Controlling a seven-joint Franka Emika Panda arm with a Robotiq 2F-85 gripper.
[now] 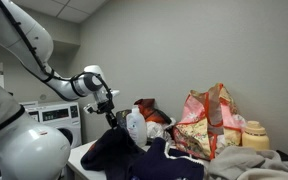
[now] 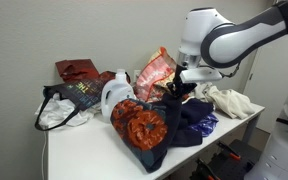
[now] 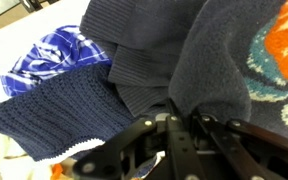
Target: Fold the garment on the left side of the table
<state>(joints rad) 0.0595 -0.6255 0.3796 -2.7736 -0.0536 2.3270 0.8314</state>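
The pinched fold still hangs above the pile; my gripper should carry it down and across onto the second navy knit piece and release it.
A dark navy knitted garment (image 3: 219, 60) with an orange pattern (image 2: 142, 124) lies heaped on the white table (image 2: 84, 155). It shows in both exterior views, with its dark bulk resting on the table top (image 1: 119, 150). My gripper (image 3: 179, 125) is shut, and a fold of the navy knit is pinched between its fingers. In the exterior views the gripper (image 1: 110, 112) (image 2: 184, 90) holds that fold a little above the pile. A second navy knit piece (image 3: 64, 115) and a blue plaid cloth (image 3: 54, 60) lie beside it.
A white detergent bottle (image 2: 115, 93) (image 1: 136, 127), a black tote bag (image 2: 69, 100), a red bag (image 2: 79, 70) and a floral bag (image 1: 209, 115) stand behind the pile. White cloth (image 2: 229, 100) lies at the table end. A washing machine (image 1: 54, 115) stands beside the table.
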